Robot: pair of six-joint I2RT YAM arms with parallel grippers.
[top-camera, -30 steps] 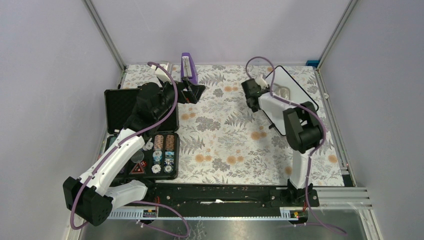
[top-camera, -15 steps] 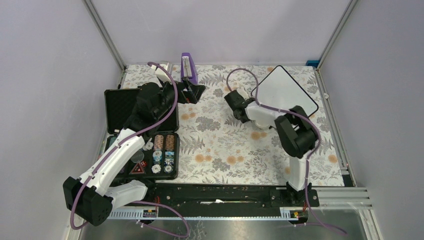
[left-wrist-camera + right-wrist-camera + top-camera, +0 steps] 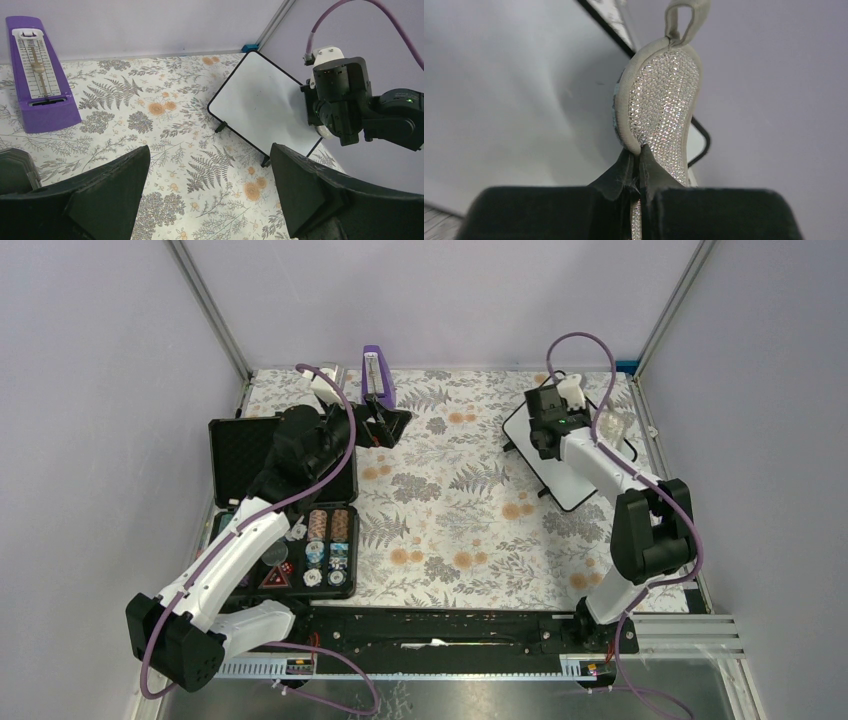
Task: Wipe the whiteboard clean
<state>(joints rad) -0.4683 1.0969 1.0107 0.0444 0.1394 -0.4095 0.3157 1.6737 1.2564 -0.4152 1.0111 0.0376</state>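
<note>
I will next swing my right gripper back, left in the top view and down to free the pad, as the clear near tabletop is below it there.
The whiteboard [image 3: 562,485] lies at the back right of the flowered table, white with a thin black frame. It also shows in the left wrist view [image 3: 260,102], nearly blank, standing on small black feet. My right gripper [image 3: 592,429] is over the board's right side and is shut on the silvery oval pad [image 3: 612,426]. In the right wrist view the gripper [image 3: 640,160] holds the pad [image 3: 661,95] up above the white board [image 3: 514,90]. My left gripper [image 3: 385,425] hangs open and empty over the back middle of the table [image 3: 207,195].
A purple metronome [image 3: 377,377] stands at the back centre, also in the left wrist view [image 3: 37,75]. An open black case of poker chips [image 3: 300,540] lies on the left under my left arm. Enclosure walls stand close behind and to the right of the board.
My right gripper with the pad swung left off the board, then back to the board's far right side. The board has not shifted. The left arm has not moved.
</note>
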